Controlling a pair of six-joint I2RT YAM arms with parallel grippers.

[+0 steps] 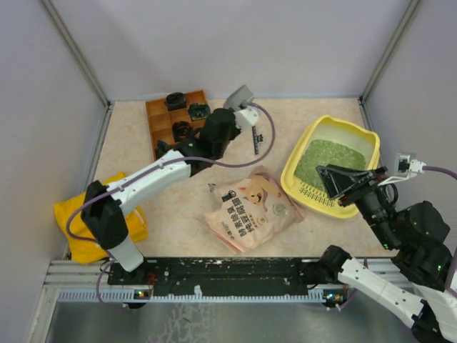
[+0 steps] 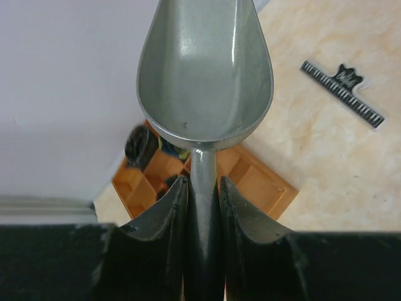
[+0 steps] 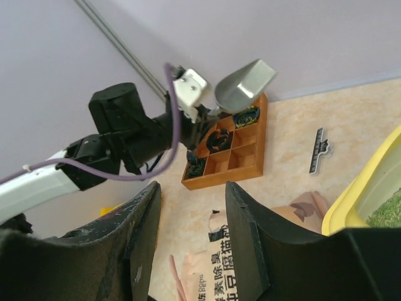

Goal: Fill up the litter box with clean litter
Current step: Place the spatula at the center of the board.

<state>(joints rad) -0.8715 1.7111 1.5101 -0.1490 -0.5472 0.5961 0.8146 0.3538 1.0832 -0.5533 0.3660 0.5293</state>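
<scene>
The box holds litter [image 1: 332,158] and the scoop [image 2: 205,69] looks empty. My left gripper needs to swing across the wooden tray next and go down to bare table beyond the yellow bag.
The yellow litter box [image 1: 305,146] stands at the right of the table with green clean litter [image 1: 332,158] in it; its rim and a patch of litter also show in the right wrist view [image 3: 366,197]. My left gripper [image 2: 203,191] is shut on the handle of the grey scoop [image 2: 205,69], held up above the brown wooden tray; the scoop bowl [image 1: 240,96] looks empty. My right gripper [image 3: 191,216] is open and empty, held over the near edge of the litter box [image 1: 341,180].
A pink printed pouch [image 1: 251,210] lies flat in the middle. A brown wooden compartment tray [image 1: 176,120] with dark items sits at the back left. A black clip strip [image 1: 253,141] lies beside it. A yellow cloth bag [image 1: 78,221] sits at the left edge.
</scene>
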